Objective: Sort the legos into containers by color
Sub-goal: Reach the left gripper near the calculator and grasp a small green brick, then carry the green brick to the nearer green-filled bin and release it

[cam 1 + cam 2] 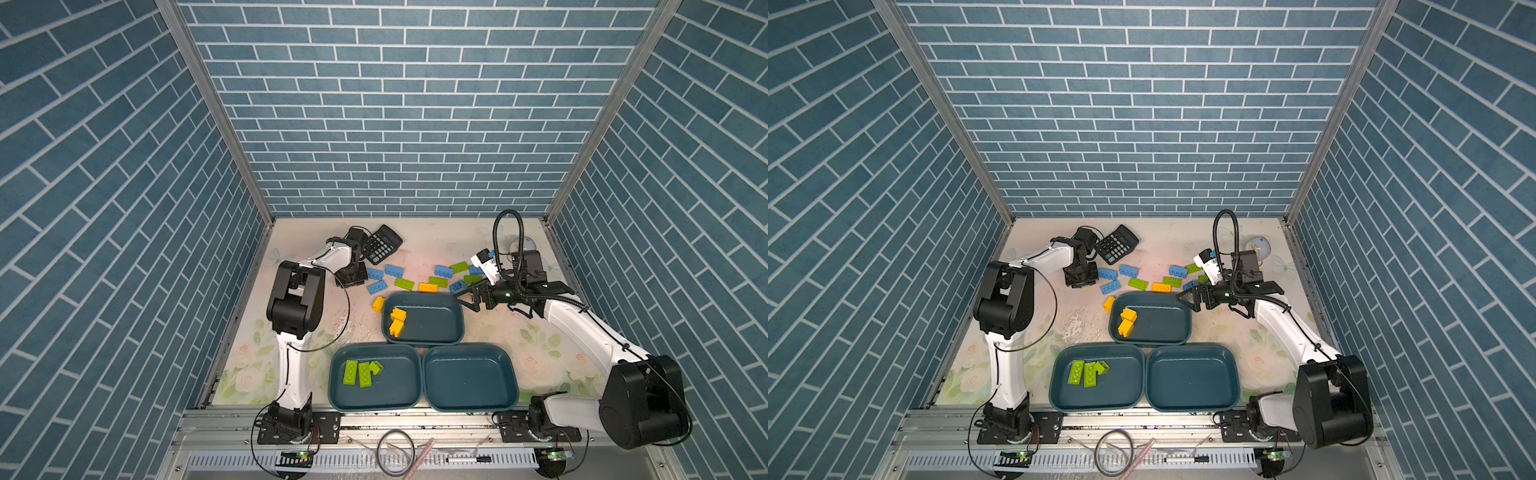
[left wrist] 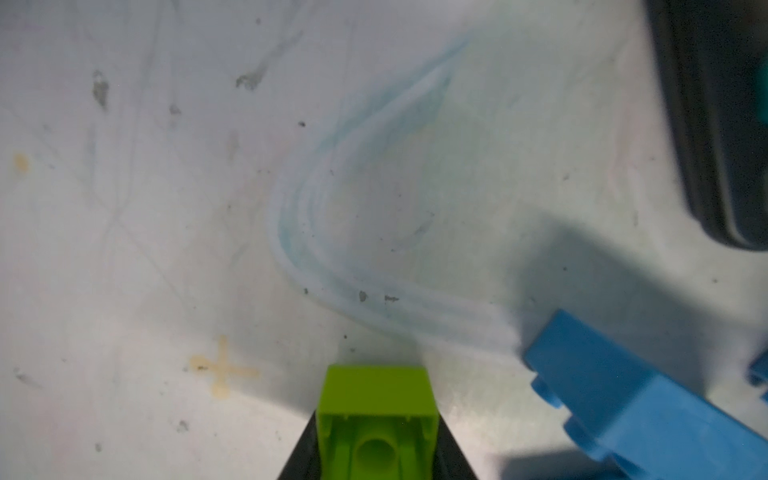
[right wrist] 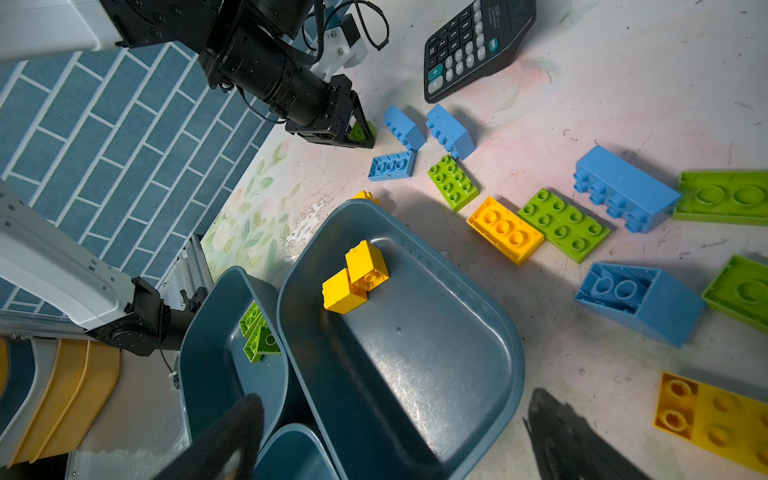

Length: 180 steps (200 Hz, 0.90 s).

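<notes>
One near container already has green legos in it. I should next raise my left gripper, bring it back over that container's near corner (image 1: 345,392) and let go of the small lime green lego.
My left gripper (image 2: 376,419) is shut on a small lime green lego (image 2: 374,390), low over the table near the calculator; both top views show this gripper (image 1: 351,282) (image 1: 1077,283). My right gripper (image 1: 465,301) (image 3: 395,407) stands open and empty above the right end of the far container (image 1: 436,320), which holds yellow legos (image 1: 397,321). The near left container (image 1: 395,386) holds three green legos (image 1: 361,372). The near right container (image 1: 469,378) has no legos in it. Blue (image 1: 393,271), green (image 1: 404,284) and yellow legos (image 1: 429,287) lie loose behind the far container.
A black calculator (image 1: 380,244) lies at the back, just behind my left gripper. A blue lego (image 2: 623,395) lies close beside the held green one. One yellow lego (image 1: 378,304) sits against the far container's left rim. Brick-patterned walls enclose three sides.
</notes>
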Motion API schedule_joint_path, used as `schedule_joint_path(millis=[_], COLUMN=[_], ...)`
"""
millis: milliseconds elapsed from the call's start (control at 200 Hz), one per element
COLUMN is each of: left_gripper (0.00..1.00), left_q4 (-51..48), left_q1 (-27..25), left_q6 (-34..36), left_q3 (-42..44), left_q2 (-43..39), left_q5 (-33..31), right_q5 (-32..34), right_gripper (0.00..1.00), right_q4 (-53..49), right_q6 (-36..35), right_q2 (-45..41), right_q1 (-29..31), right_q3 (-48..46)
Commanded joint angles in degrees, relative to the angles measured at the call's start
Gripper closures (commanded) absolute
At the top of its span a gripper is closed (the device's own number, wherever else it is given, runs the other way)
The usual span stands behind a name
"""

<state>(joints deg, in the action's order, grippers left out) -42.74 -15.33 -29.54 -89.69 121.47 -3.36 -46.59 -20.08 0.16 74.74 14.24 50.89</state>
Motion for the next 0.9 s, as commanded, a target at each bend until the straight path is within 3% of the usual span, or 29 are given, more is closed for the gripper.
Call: schedule_joint_path(millis=[0, 220, 510, 895], left_gripper=[0.74, 0.75, 0.75, 0.74], left_q4=[-1.56, -4.33, -10.36, -21.61], left_q1=[0.92, 0.77, -3.70, -17.14], left_q6=[2.71, 4.58, 4.08, -9.88], left_q3=[-1.69, 0.20, 10.84, 29.92], left_q2=[0.19, -5.08, -21.87, -45.83], left_q5=[-0.68, 1.29, 5.90, 9.65], right_q5=[-1.14, -2.08, -3.95, -4.17], right_gripper=[0.01, 0.01, 0.01, 0.01], right_q4=[-0.25, 0.98, 1.35, 1.57], right_q6=[-1.49, -0.10, 0.71, 1.18], right_q2=[-0.01, -0.56, -1.00, -1.50], right_q1=[-0.07, 0.05, 1.23, 4.21], right_q3=[0.98, 0.43, 0.63, -0.41])
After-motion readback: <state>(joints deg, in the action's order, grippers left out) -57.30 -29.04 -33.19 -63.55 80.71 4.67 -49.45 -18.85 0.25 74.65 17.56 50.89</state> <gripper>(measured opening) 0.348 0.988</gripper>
